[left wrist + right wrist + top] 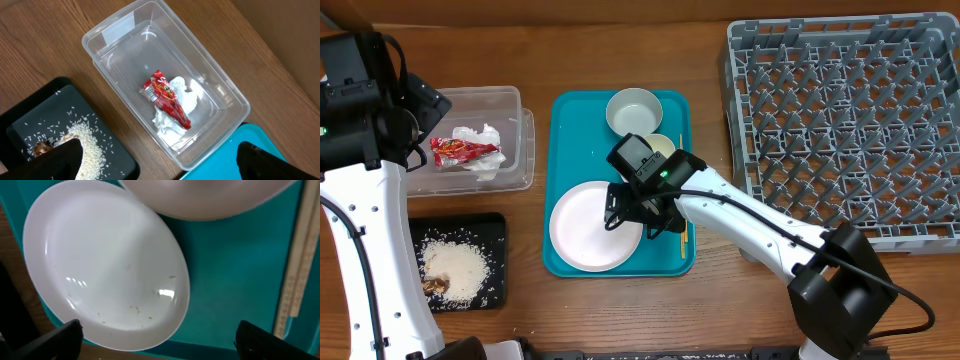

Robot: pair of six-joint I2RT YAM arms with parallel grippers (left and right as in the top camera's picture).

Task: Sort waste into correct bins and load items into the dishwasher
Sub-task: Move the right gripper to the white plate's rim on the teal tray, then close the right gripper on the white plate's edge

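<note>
My right gripper should next go down and move back slightly, with its fingers on both sides of the plate's rim facing the chopsticks [185, 296], where the tray is empty.
The round plate [585, 228] lies on the teal tray [570, 112], with a few crumbs on it in the right wrist view [105, 265]. My right gripper [635, 218] hangs open and empty over the plate's right edge [160, 345]. A pale bowl [633, 108] sits at the tray's back, and a small dish [663, 146] is partly hidden under my right wrist. The chopsticks [682, 236] lie along the tray's right side [299, 265]. My left gripper [418, 128] is open and empty above the clear tub [115, 30], which holds the red wrapper [167, 100] and white tissue [187, 97].
The black tray [496, 228] at the front left holds rice [455, 265] and brown bits [435, 286]; it also shows in the left wrist view [30, 120]. The grey dish rack [850, 120] fills the right side. Bare wood lies in front of the rack.
</note>
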